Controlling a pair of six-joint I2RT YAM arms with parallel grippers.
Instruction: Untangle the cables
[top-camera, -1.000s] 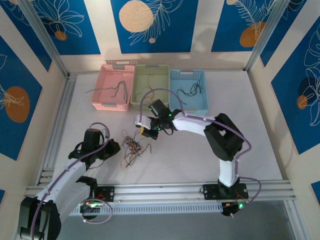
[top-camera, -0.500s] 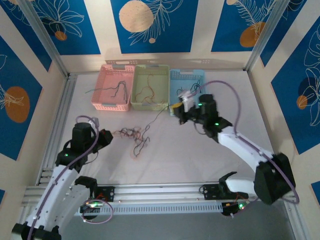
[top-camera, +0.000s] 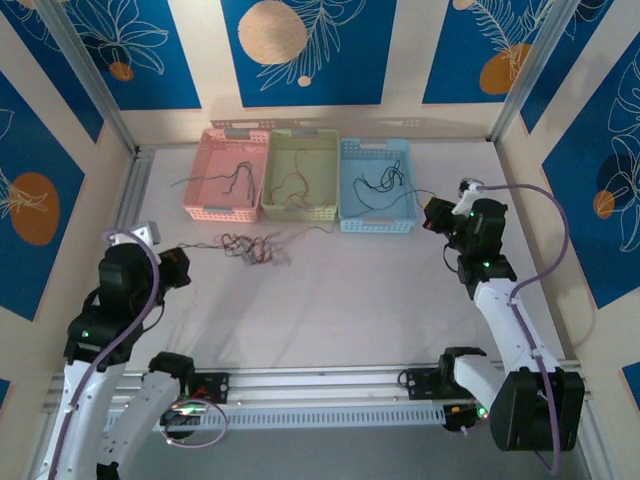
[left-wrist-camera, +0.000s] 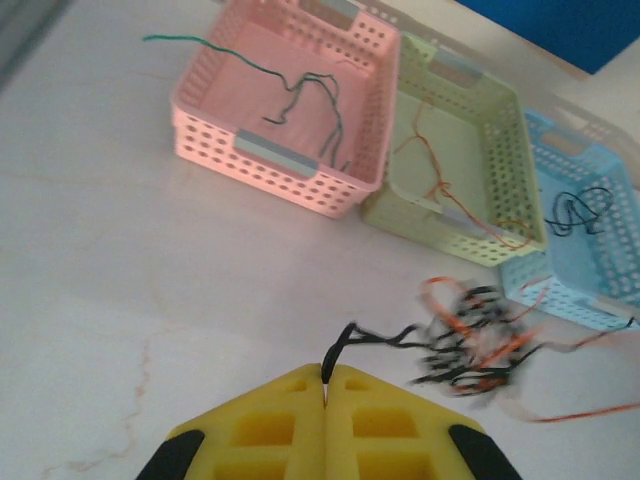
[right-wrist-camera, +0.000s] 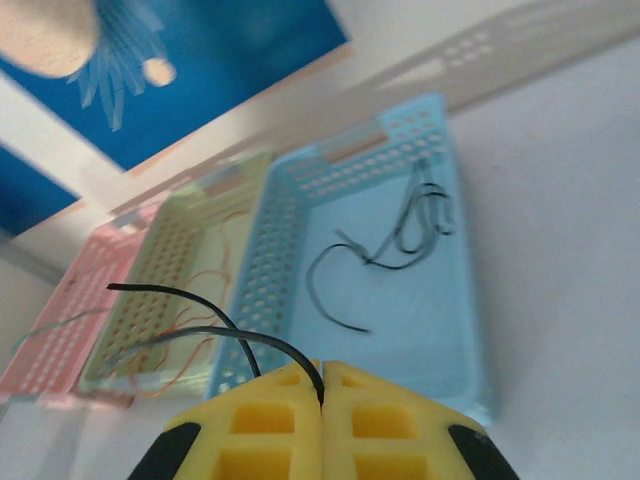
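My left gripper should pull its black cable toward the side bar, then return beside the tangle (top-camera: 250, 248) (left-wrist-camera: 475, 345) toward the table's middle and release, since the tangle snares the cable.
The cables form a small black and orange-red tangle (top-camera: 255, 247) on the white table, in front of the pink basket (top-camera: 222, 212) and the green basket (top-camera: 298, 213). My left gripper (top-camera: 183, 263) is left of the tangle. Its yellow jaws (left-wrist-camera: 327, 375) are shut on a black cable that runs right into the blurred tangle (left-wrist-camera: 470, 340). My right gripper (top-camera: 432, 215) is beside the right end of the blue basket (top-camera: 378, 224). These jaws (right-wrist-camera: 322, 385) are shut on a black cable (right-wrist-camera: 200, 330) that arcs away to the left.
Three baskets stand in a row at the back. Dark wires lie in the pink one (left-wrist-camera: 270, 165), orange wires in the green one (left-wrist-camera: 440, 225), and a black wire (right-wrist-camera: 400, 240) in the blue one (right-wrist-camera: 265, 280). Metal rails border the table on the left and near sides.
Both arms have pulled apart, the left gripper going left and the right gripper going right past the blue basket. The tangle has stretched out and slid back toward the baskets.
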